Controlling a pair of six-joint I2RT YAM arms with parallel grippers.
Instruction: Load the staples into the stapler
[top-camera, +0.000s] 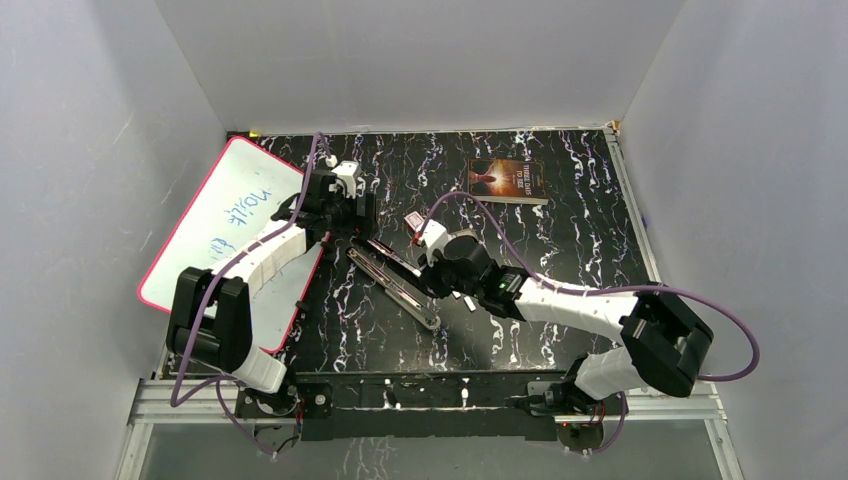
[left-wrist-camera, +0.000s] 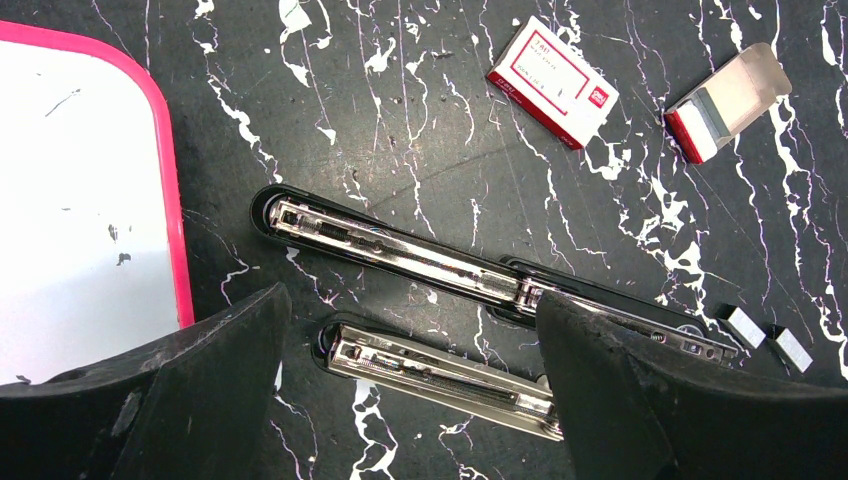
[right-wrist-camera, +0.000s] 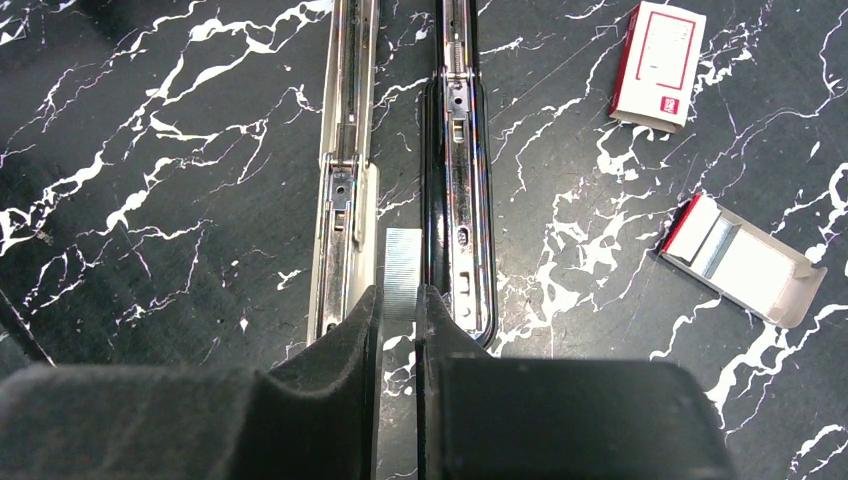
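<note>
The silver stapler's metal bar (top-camera: 410, 302) (right-wrist-camera: 336, 265) is below and to the left of my right gripper in the wrist view. My right gripper should carry the strip of staples across and down next, then let go of it.
Two staplers lie opened flat side by side on the black marbled table: a black stapler (left-wrist-camera: 400, 245) (right-wrist-camera: 460, 200) and a silver stapler (left-wrist-camera: 440, 370) (right-wrist-camera: 345, 150) (top-camera: 392, 285). My right gripper (right-wrist-camera: 400, 300) (top-camera: 432, 275) is shut on a strip of staples (right-wrist-camera: 402, 265), which hangs between the two open magazines near their ends. My left gripper (left-wrist-camera: 410, 305) (top-camera: 340, 215) hovers open over the staplers' other end with nothing between its fingers. Two short loose strips of staples (left-wrist-camera: 745, 327) lie on the table beside the black stapler.
A closed red-and-white staple box (left-wrist-camera: 552, 80) (right-wrist-camera: 657, 65) and an opened staple box (left-wrist-camera: 725, 100) (right-wrist-camera: 740, 260) lie beyond the staplers. A pink-rimmed whiteboard (top-camera: 225, 220) (left-wrist-camera: 80, 200) lies at the left. A book (top-camera: 507, 180) rests at the back.
</note>
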